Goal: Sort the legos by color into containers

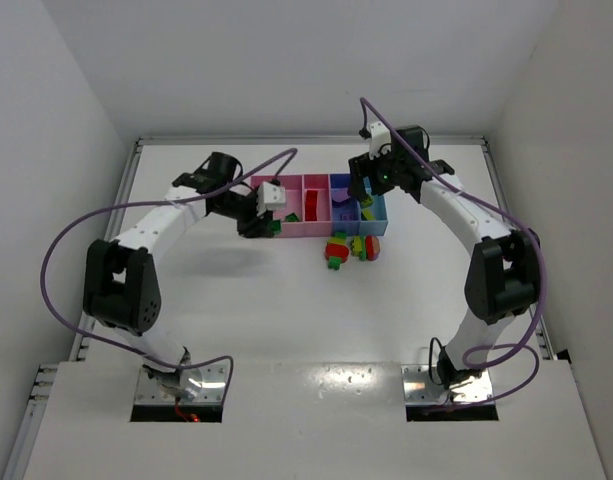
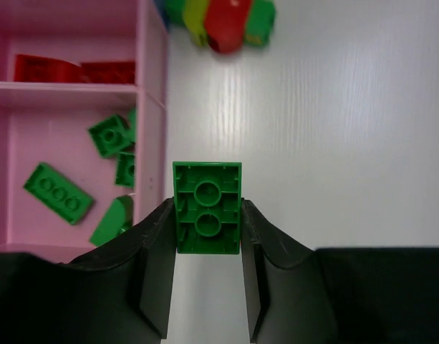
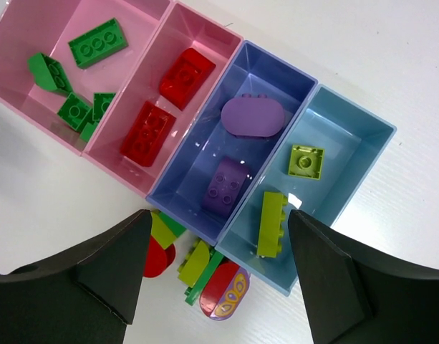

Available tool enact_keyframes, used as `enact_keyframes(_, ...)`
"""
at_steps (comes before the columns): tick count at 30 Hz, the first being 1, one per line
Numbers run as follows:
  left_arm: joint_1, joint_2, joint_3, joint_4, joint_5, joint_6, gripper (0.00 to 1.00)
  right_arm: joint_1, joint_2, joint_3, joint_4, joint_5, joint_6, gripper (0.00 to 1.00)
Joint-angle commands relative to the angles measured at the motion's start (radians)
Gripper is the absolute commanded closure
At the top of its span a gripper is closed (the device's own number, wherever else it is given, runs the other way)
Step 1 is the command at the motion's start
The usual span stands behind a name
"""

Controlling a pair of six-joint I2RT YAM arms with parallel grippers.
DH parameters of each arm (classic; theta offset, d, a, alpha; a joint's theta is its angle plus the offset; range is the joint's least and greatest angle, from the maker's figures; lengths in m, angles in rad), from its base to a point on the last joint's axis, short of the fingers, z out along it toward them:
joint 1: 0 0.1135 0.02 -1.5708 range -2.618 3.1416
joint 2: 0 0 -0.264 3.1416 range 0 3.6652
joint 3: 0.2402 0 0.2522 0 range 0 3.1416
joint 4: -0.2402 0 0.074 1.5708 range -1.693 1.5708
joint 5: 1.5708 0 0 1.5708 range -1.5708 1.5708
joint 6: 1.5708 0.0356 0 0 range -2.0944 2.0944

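Observation:
That bin already holds green legos. My left gripper needs to carry the matching green lego outward over the bottom of the wide pink bin [image 1: 289, 203] [image 2: 54, 143], lower it and release it.
My left gripper [image 2: 207, 215] is shut on a green lego [image 2: 207, 188], held above the table just beside the wide pink bin [image 2: 54, 143], which holds several green legos [image 2: 58, 192]. It also shows in the top view [image 1: 260, 218]. My right gripper [image 3: 218, 236] is open and empty above the bins' near edge, also visible in the top view [image 1: 371, 195]. The narrow pink bin [image 3: 198, 36] holds two red legos [image 3: 148, 127]. The blue-violet bin [image 3: 273, 72] holds two purple legos [image 3: 226, 183]. The light blue bin [image 3: 355, 143] holds two yellow-green legos [image 3: 273, 222].
Two multi-colour lego stacks lie on the table in front of the bins: one red, yellow and green [image 3: 158, 247], one red, purple, yellow and green [image 3: 223, 287]. They show in the top view [image 1: 337, 250] [image 1: 366, 246]. White walls surround the table.

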State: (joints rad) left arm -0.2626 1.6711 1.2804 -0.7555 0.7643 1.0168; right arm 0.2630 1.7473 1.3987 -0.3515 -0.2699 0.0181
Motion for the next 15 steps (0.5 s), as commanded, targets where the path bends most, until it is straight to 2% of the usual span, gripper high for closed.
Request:
enact_keyframes(1, -0.018, -0.083, 0.079, 0.124, 0.069, -0.38, 0.75, -0.007, -0.043, -0.003, 0.037, -0.026, -0.003, 0.22)
enact_keyframes(3, -0.018, -0.073, 0.098, 0.244, 0.001, -0.467, 0.75, -0.007, -0.043, -0.003, 0.037, -0.038, -0.003, 0.22)
enact_keyframes(4, -0.018, -0.036, 0.112, 0.266, -0.079, -0.501, 0.75, -0.007, -0.034, -0.003, 0.037, -0.038, 0.006, 0.22)
enact_keyframes(7, -0.027, 0.057, 0.22, 0.277, -0.201, -0.593, 0.75, -0.007, -0.025, 0.017, 0.037, -0.038, 0.006, 0.22)
enact_keyframes(11, -0.027, 0.226, 0.365, 0.277, -0.27, -0.695, 0.75, -0.007, -0.025, 0.017, 0.028, -0.048, 0.006, 0.22)
enact_keyframes(15, -0.027, 0.301, 0.436, 0.277, -0.292, -0.742, 0.67, -0.007, -0.035, 0.007, 0.019, -0.038, -0.004, 0.22)
